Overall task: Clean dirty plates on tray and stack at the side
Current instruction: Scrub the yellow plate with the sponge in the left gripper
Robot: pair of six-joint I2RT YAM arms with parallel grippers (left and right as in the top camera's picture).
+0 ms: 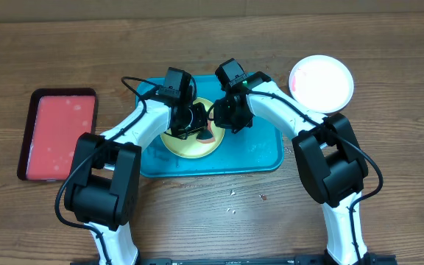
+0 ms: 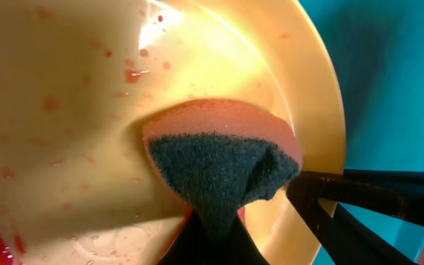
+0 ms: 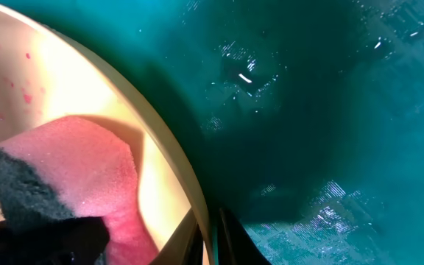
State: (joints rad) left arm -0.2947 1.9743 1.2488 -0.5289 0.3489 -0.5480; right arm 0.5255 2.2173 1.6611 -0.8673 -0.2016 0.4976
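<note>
I should lift my left gripper and swing it down onto the red tray (image 1: 63,145) to let go of the sponge, since that tray is to its left in the overhead view.
A yellow-green plate (image 1: 190,147) with red sauce smears lies on the teal tray (image 1: 263,158). My left gripper (image 1: 195,121) is shut on a pink sponge with a dark scouring side (image 2: 219,147) and presses it onto the plate's inner surface (image 2: 65,110) near the rim. My right gripper (image 1: 223,118) is shut on the plate's rim, one finger on each side (image 3: 212,235); its fingers also show in the left wrist view (image 2: 322,199). The sponge (image 3: 72,162) shows in the right wrist view too. A white plate (image 1: 321,81) sits on the table to the tray's far right. The pale blue plate is out of view.
A smaller dark-rimmed red tray (image 1: 57,132) lies on the table at the left. A few small drops of liquid (image 1: 234,195) lie on the table in front of the teal tray. The tray's bare wet floor (image 3: 308,110) lies right of the plate.
</note>
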